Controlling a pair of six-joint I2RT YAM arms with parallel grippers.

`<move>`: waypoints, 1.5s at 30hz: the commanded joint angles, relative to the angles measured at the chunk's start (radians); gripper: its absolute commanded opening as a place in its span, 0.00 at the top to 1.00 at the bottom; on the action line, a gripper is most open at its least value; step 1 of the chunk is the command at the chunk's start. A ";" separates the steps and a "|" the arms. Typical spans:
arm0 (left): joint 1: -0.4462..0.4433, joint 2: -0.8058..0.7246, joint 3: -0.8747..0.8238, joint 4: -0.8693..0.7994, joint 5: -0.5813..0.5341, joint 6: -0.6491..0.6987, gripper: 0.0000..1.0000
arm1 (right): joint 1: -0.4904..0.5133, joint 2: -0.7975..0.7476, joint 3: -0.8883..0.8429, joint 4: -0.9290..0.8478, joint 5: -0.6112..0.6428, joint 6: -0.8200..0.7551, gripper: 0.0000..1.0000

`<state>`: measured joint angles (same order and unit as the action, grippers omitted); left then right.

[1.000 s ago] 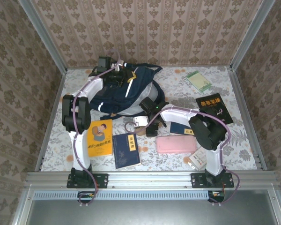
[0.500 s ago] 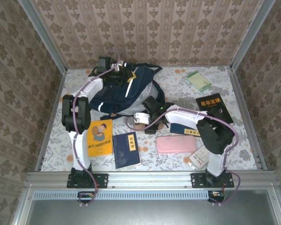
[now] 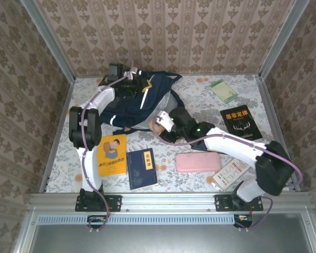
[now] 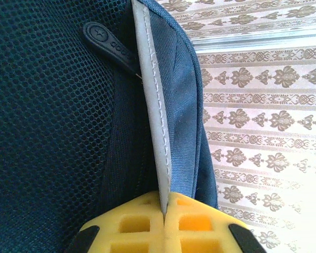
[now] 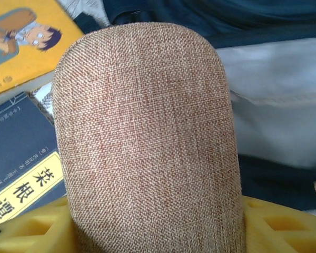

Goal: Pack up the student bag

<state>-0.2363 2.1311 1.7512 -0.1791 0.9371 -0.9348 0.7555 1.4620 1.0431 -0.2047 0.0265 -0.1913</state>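
Observation:
My right gripper needs to move outward into the bag's grey-lined opening (image 3: 162, 105) (image 5: 279, 100) and release the brown case, since the opening lies just outward of the gripper and gapes beside the case.
The student bag (image 3: 127, 108), navy with pale grey lining, lies at the back left of the table. My left gripper (image 3: 138, 84) is shut on its grey reflective stripe (image 4: 152, 105), beside the dark mesh of the bag (image 4: 52, 132); the yellow pads (image 4: 137, 226) pinch the stripe's edge. My right gripper (image 3: 161, 122) is at the bag's near right edge, shut on a brown woven fabric case (image 3: 155, 126). In the right wrist view the brown case (image 5: 147, 142) stands up between the yellow fingers (image 5: 37, 226), with the bag's grey lining (image 5: 274, 105) just behind it.
A yellow book (image 3: 112, 154) and a navy book (image 3: 142, 168) lie front left. A pink pouch (image 3: 198, 162) and a white packet (image 3: 230, 173) lie front right. A black book (image 3: 241, 122) and a green booklet (image 3: 223, 90) sit at the right.
My right gripper closed on the brown case and carried it straight up from the table, by the bag's edge. The left gripper stayed put.

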 commanded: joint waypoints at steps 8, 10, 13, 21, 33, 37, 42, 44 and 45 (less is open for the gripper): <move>-0.006 -0.070 0.228 -0.106 0.040 0.024 1.00 | -0.268 -0.096 0.050 -0.028 -0.043 0.641 0.55; -0.018 -0.062 0.280 -0.164 0.047 0.057 1.00 | -0.284 -0.026 0.118 -0.067 -0.088 0.706 0.56; -0.030 -0.059 0.331 -0.206 0.059 0.076 1.00 | -0.309 0.058 0.210 -0.100 -0.123 0.836 0.58; -0.080 -0.042 0.406 -0.213 0.126 0.082 1.00 | -0.377 0.331 0.399 0.002 -0.347 1.194 0.60; -0.111 -0.045 0.430 -0.054 0.204 -0.024 1.00 | -0.325 0.600 0.581 0.156 -0.444 1.415 0.53; -0.131 -0.025 0.430 -0.004 0.213 -0.062 1.00 | -0.300 0.693 0.669 0.159 -0.454 1.452 0.49; -0.149 -0.023 0.427 0.074 0.207 -0.114 1.00 | -0.278 0.785 0.689 0.219 -0.384 1.541 0.40; -0.146 -0.029 0.427 0.078 0.202 -0.113 1.00 | -0.273 0.815 0.711 0.251 -0.398 1.541 0.30; -0.142 -0.031 0.427 0.075 0.200 -0.112 1.00 | -0.272 0.822 0.716 0.266 -0.408 1.535 0.28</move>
<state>-0.3588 2.1326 2.1223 -0.2600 1.0615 -1.0191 0.4625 2.2402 1.7115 -0.0048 -0.3744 1.3006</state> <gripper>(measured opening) 0.043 0.701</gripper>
